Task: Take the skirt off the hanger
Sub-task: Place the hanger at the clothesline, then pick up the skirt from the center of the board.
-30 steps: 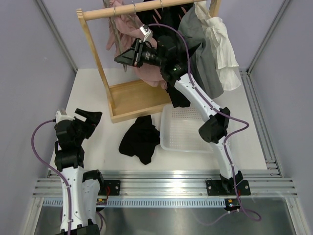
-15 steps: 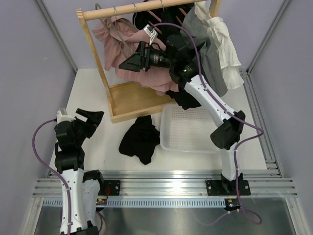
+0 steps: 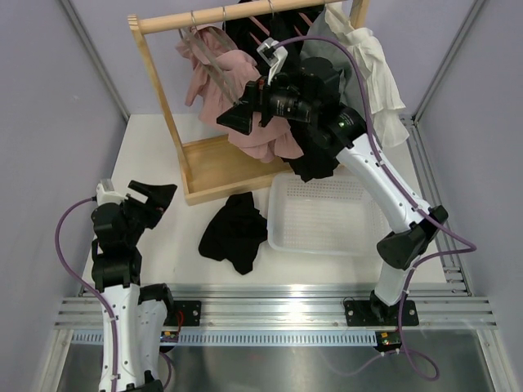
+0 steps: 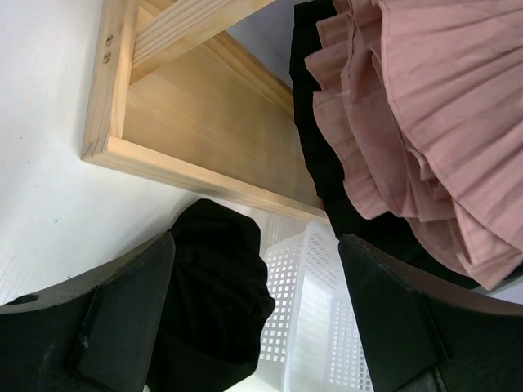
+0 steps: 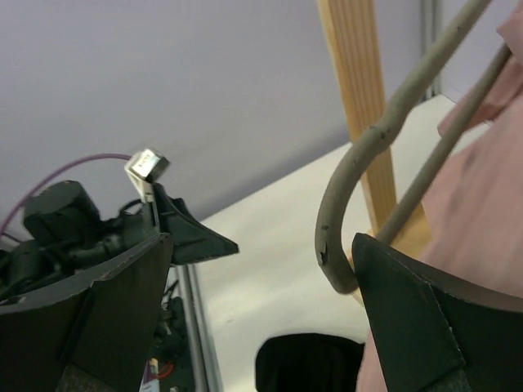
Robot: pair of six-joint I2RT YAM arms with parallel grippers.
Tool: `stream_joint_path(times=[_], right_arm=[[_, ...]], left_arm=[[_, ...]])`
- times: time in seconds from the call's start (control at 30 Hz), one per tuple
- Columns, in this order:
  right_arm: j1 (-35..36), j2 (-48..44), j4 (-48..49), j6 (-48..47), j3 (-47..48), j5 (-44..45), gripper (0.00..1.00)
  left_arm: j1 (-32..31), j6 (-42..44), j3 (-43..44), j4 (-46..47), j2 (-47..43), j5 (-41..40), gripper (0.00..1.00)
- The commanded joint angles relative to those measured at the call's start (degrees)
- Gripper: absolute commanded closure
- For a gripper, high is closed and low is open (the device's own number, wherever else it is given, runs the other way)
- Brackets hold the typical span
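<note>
I will next move my left gripper across and down onto the crumpled black garment, because it lies below the gripper's open fingers and to their right in the top view.
The pink pleated skirt (image 3: 249,90) hangs on a grey hanger (image 3: 206,64) from the wooden rail (image 3: 204,16). My right gripper (image 3: 237,120) is up at the skirt's left side, open, with nothing clamped. In the right wrist view the hanger's curved end (image 5: 343,212) shows between the fingers, close to the right one, with pink cloth (image 5: 482,196) behind it. My left gripper (image 3: 154,196) hovers low over the table's left side, open and empty. Its view shows the skirt's hem (image 4: 433,114) above.
A black garment (image 3: 235,233) lies crumpled on the table beside a white perforated basket (image 3: 282,233). The rack's wooden base tray (image 3: 225,167) and post (image 3: 159,98) stand behind. Black (image 3: 278,28), grey and white (image 3: 377,73) clothes hang further right.
My right gripper has gone from partly shut to wide open and has drawn back to the right and up. The pink skirt and hanger swung right along the rail. The left arm stayed put.
</note>
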Motion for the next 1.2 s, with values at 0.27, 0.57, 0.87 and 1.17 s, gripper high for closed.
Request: stream_joint_path(times=[0.27, 0.57, 0.87, 1.17], right_arm=[[0.7, -3.8, -8.3, -19.2, -0.5, 7.4, 0.01], [0.7, -11.5, -11.9, -28.5, -7.0, 7.2, 0.01], [0.2, -21.8, -20.9, -42.6, -17.6, -4.5, 0.0], [-2.2, -34.7, -39.1, -64.2, -37.0, -16.7, 0.01]], left_arm=[[-1.4, 1.8, 1.2, 4.8, 0.1, 3.8, 0.13], [-2.9, 5.9, 1.5, 8.0, 5.4, 11.7, 0.13], [-25.9, 13.5, 4.3, 3.4, 14.4, -0.1, 0.13], [-42.1, 18.8, 6.7, -8.4, 29.4, -21.5, 0.14]])
